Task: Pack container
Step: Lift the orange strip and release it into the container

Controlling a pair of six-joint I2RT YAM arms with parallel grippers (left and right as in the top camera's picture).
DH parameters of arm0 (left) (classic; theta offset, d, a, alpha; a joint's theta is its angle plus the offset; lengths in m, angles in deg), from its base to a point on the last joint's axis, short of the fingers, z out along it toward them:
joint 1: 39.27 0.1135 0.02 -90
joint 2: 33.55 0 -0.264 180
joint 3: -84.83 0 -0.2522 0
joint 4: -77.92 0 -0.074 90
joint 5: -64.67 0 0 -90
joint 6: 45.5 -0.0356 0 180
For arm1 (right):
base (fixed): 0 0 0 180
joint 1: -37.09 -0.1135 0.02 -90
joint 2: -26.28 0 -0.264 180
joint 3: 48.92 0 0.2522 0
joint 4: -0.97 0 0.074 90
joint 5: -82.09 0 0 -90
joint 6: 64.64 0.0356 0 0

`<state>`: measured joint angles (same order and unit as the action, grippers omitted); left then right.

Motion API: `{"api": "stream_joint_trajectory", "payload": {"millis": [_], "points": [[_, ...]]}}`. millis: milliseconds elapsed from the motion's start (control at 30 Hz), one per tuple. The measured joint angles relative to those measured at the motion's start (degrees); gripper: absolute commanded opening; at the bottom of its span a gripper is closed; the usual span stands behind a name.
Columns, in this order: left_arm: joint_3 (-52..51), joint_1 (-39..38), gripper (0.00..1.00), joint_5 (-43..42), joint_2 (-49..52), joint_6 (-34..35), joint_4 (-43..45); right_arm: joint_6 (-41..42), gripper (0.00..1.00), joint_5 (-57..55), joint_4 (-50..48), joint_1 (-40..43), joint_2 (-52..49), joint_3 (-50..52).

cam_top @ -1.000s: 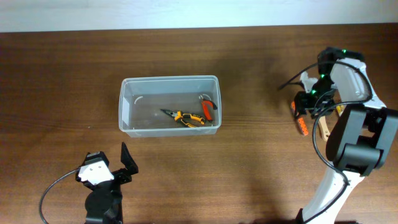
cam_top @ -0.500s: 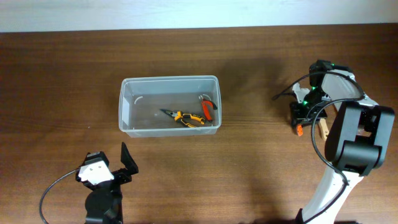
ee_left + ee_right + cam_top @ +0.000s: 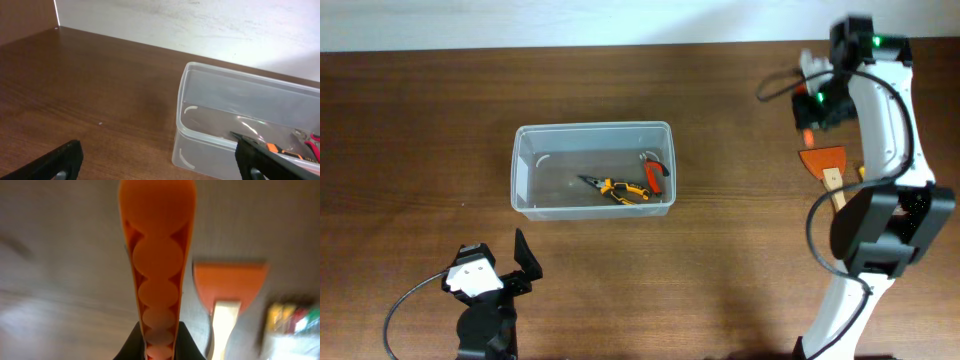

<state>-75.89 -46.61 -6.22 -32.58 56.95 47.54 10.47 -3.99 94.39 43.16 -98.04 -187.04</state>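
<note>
I will next carry the tool with my right gripper to the left in the overhead view, then down into the bin beside the pliers, because the bin's bare bottom shows there.
The container is a clear plastic bin at the table's middle. It holds yellow-handled pliers and a red-handled tool. It also shows in the left wrist view, ahead and to the right of my left gripper. That gripper is open and empty, near the front edge. My right gripper is shut on a long orange tool and holds it above the table at the far right.
An orange scraper with a pale wooden handle lies on the table under the right arm; it also shows in the right wrist view. A blurred box of coloured things lies to its right.
My right gripper has lifted the orange tool off the table and moved toward the far edge, uncovering the orange scraper. The left arm has not moved.
</note>
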Motion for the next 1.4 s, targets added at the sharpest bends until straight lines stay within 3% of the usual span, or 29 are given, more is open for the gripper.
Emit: {"api": "stream_joint_trajectory", "payload": {"millis": [133, 400, 700, 933, 1000, 1100, 1167, 1233, 1400], "points": [[0.0, 0.0, 0.99, 0.0, 0.0, 0.0, 0.0, 0.1, 0.04, 0.1, 3.1, -9.6, 0.1, -15.1], [0.0, 0.0, 0.99, 0.0, 0.0, 0.0, 0.0, -7.5, 0.04, 2.9, 3.4, -26.5, 0.3, -17.5], [0.0, 0.0, 0.99, 0.0, 0.0, 0.0, 0.0, -29.2, 0.04, 10.4, 0.7, -34.2, 0.3, -2.2], [0.0, 0.0, 0.99, 0.0, 0.0, 0.0, 0.0, -34.6, 0.05, 11.6, -11.1, -34.3, 0.0, 13.2], [0.0, 0.0, 0.99, 0.0, 0.0, 0.0, 0.0, -35.1, 0.1, 11.8, -12.6, -34.3, 0.0, 13.9], [0.0, 0.0, 0.99, 0.0, 0.0, 0.0, 0.0, -35.4, 0.45, 12.0, -13.7, -34.3, 0.0, 13.9], [0.0, 0.0, 0.99, 0.0, 0.0, 0.0, 0.0, -35.0, 0.57, 12.3, -14.4, -34.3, 0.0, 13.9], [0.0, 0.0, 0.99, 0.0, 0.0, 0.0, 0.0, -35.1, 0.78, 12.3, -14.9, -34.3, 0.0, 13.9], [0.0, 0.0, 0.99, 0.0, 0.0, 0.0, 0.0, -33.4, 0.92, 12.6, -14.6, -34.3, 0.0, 13.6]]}}
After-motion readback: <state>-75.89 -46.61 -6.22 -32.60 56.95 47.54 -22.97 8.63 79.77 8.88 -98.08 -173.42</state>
